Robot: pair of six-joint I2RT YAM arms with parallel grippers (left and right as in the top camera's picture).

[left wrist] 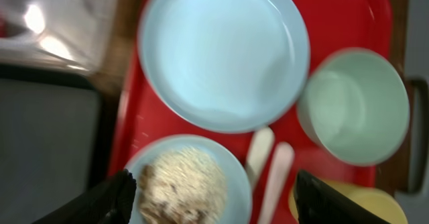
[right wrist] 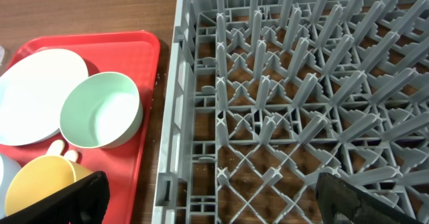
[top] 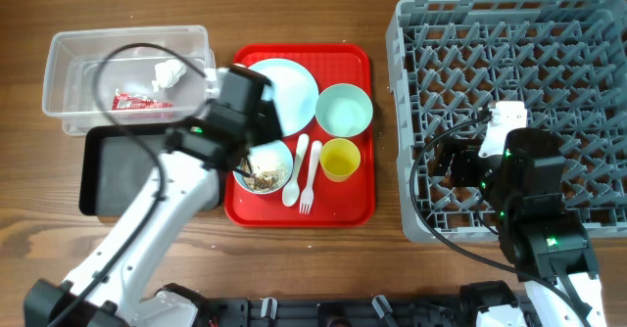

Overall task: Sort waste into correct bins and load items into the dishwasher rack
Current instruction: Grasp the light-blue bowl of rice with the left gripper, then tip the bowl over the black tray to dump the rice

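I will next move my left gripper down toward the spoon, onto the pale blue bowl's spoon-side rim (top: 290, 161) (left wrist: 247, 184), because that is below my gripper and to its right in the overhead view.
A pale blue bowl (top: 284, 165) with beige food scraps (top: 263, 175) sits on the red serving tray beside the pale blue plate (top: 294, 90), mint-green bowl (top: 344, 109), yellow cup (top: 340, 159), white spoon (top: 295, 170) and fork (top: 310, 175). My left gripper (top: 253, 151) hovers open over that bowl; in the left wrist view its fingers (left wrist: 214, 200) straddle the scraps (left wrist: 181, 187). The wrapper (top: 132, 100) and tissue (top: 168, 71) lie in the clear tub (top: 69, 53). My right gripper (top: 446, 161) is open and empty over the grey dishwasher rack (top: 549, 53), near its left wall (right wrist: 181, 117).
The black tray (top: 113, 165) lies in front of the tub, left of the red serving tray (top: 358, 200). A strip of bare wood separates the red tray from the rack. The right wrist view shows the mint bowl (right wrist: 100, 110) and yellow cup (right wrist: 40, 184).
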